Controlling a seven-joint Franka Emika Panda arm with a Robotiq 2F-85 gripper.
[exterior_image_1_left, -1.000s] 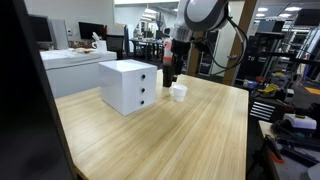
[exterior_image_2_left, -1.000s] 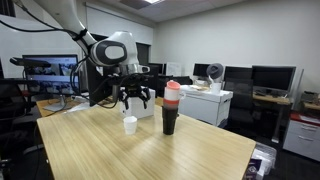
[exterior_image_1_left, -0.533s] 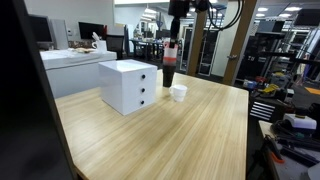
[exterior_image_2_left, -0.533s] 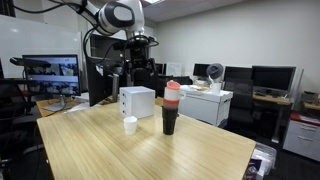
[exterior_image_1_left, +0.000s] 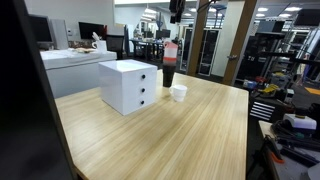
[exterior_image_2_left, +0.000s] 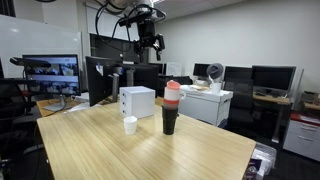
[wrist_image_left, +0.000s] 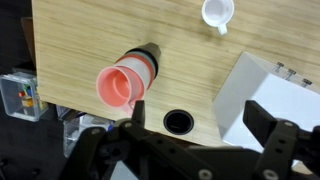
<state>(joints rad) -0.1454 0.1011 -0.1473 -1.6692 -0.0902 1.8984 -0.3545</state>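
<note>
I need to move my open gripper left in the wrist view next and lower it around the pink cup's rim (exterior_image_2_left: 173, 85) (wrist_image_left: 116, 88), which is below the gripper on that side.
My gripper (wrist_image_left: 200, 125) is open and empty, high above the wooden table (exterior_image_1_left: 170, 140). It shows near the top of both exterior views (exterior_image_1_left: 176, 8) (exterior_image_2_left: 150, 38). Below it stands a black tumbler with a pink cup (wrist_image_left: 125, 82) on top, upright in both exterior views (exterior_image_1_left: 169, 62) (exterior_image_2_left: 171, 108). A small white cup (wrist_image_left: 218, 12) stands beside it on the table (exterior_image_1_left: 179, 93) (exterior_image_2_left: 130, 124). A white box with three drawers (wrist_image_left: 265, 95) sits close by (exterior_image_1_left: 128, 85) (exterior_image_2_left: 137, 101). Nothing touches the gripper.
A round black cable hole (wrist_image_left: 178, 122) is in the tabletop near its edge. Desks with monitors (exterior_image_2_left: 50, 72) and office shelves (exterior_image_1_left: 290, 60) surround the table. A wooden post (exterior_image_1_left: 238, 40) stands behind the far edge.
The arm has risen straight up from just above the white cup and drawer box to well above the cups. The gripper stays open and empty. The objects have not moved.
</note>
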